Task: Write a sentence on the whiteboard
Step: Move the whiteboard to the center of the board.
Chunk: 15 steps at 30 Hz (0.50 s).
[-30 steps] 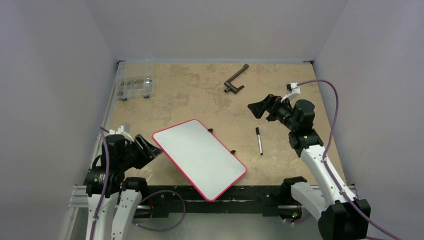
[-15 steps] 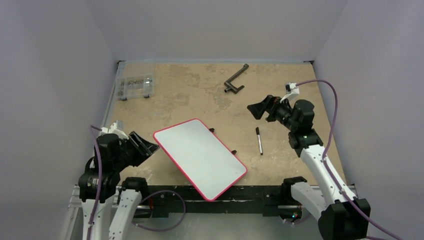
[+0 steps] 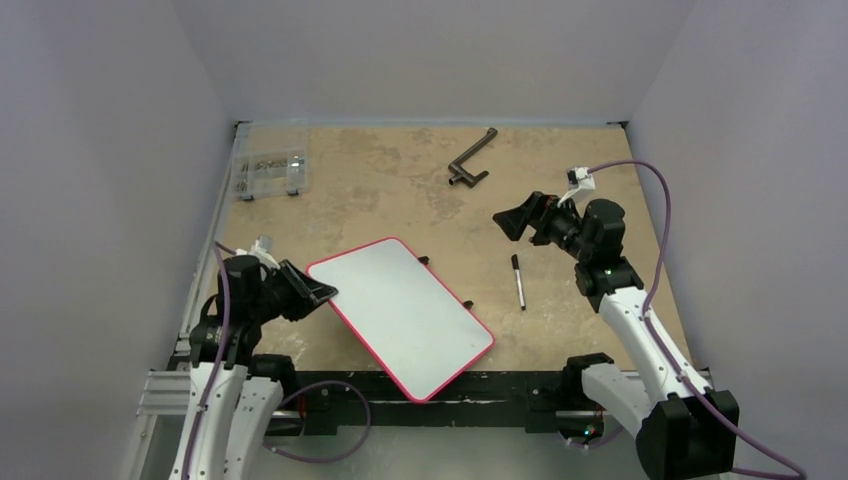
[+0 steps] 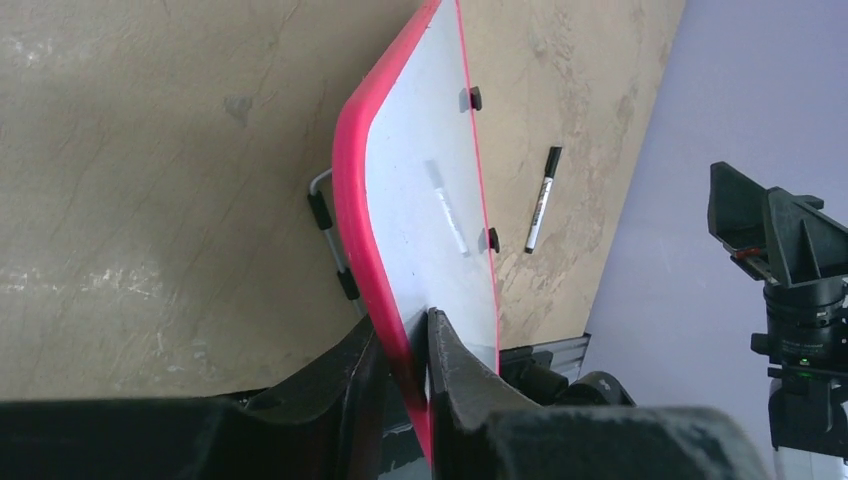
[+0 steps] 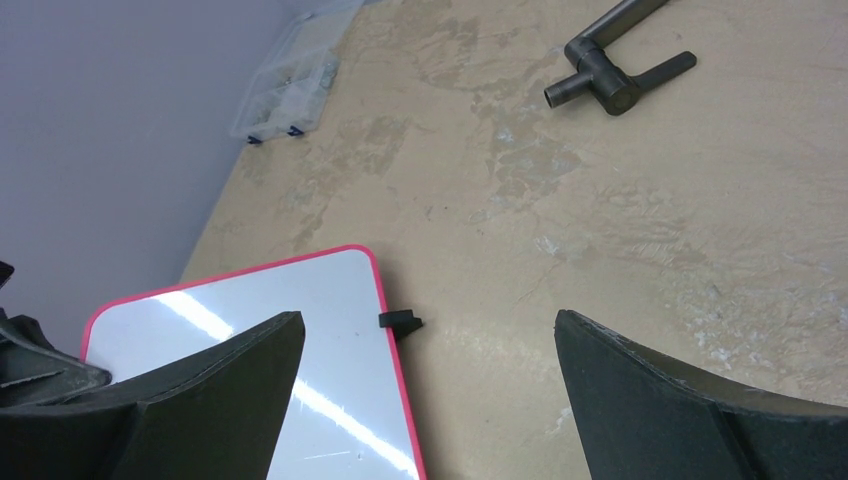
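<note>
I will next bring my right gripper back and down onto the marker's white body (image 3: 518, 279) beside its black cap, as the whiteboard's side is blank and these fingers are empty.
The whiteboard (image 3: 400, 315) lies slanted at the near middle of the table, white with a red-pink rim. Its face is blank; no sentence shows on it. My left gripper (image 3: 315, 293) is shut on the board's left edge; in the left wrist view the jaws (image 4: 410, 345) pinch the red rim of the board (image 4: 430, 150). A black marker (image 3: 518, 282) lies on the table to the right of the board, also in the left wrist view (image 4: 540, 200). My right gripper (image 3: 510, 220) is open and empty, held above the table behind the marker. It looks down at the board's far corner (image 5: 250, 300).
A clear plastic box (image 3: 268, 172) of small parts stands at the far left. A dark metal L-shaped tool (image 3: 472, 160) lies at the far middle. Black clips (image 5: 400, 322) stick out from under the board's edge. Grey walls enclose the table.
My left arm drew back to the left, then moved right, and its gripper now clamps the board's left edge. The right arm and the marker have barely moved.
</note>
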### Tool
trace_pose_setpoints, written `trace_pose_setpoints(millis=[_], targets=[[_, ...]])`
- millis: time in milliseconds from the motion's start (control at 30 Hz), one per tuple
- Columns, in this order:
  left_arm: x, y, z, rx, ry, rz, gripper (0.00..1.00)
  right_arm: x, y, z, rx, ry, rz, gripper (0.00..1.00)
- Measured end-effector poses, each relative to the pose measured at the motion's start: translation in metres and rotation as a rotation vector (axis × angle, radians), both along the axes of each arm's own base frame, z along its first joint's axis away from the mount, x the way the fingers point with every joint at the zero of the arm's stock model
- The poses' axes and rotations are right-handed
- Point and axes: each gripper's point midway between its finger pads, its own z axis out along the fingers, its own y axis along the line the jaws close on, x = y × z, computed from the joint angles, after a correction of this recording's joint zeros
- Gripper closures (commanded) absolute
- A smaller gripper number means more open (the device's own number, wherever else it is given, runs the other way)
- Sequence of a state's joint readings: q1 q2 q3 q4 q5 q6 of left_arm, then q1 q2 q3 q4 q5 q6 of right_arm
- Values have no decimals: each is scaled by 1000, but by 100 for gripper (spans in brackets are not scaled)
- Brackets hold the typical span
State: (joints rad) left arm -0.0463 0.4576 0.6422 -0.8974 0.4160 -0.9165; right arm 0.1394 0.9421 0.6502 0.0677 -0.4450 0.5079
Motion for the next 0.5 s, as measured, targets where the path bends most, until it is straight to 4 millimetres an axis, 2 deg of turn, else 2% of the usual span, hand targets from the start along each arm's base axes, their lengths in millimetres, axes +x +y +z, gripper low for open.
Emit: trace_pose_setpoints(millis=[200, 300, 400, 433, 500], targets=[[28, -8, 3, -45, -8, 1, 99, 0, 0, -3, -2, 14, 0, 5], [44, -14, 1, -46, -3, -24, 100, 0, 0, -13, -5, 47, 1, 7], [61, -23, 3, -36, -4, -59, 100, -5, 2, -33, -3, 113, 13, 8], [66, -25, 4, -30, -5, -68, 100, -6, 2, -34, -3, 115, 14, 8], [81, -31, 7, -11, -8, -89, 100, -17, 6, -57, -1, 190, 27, 8]])
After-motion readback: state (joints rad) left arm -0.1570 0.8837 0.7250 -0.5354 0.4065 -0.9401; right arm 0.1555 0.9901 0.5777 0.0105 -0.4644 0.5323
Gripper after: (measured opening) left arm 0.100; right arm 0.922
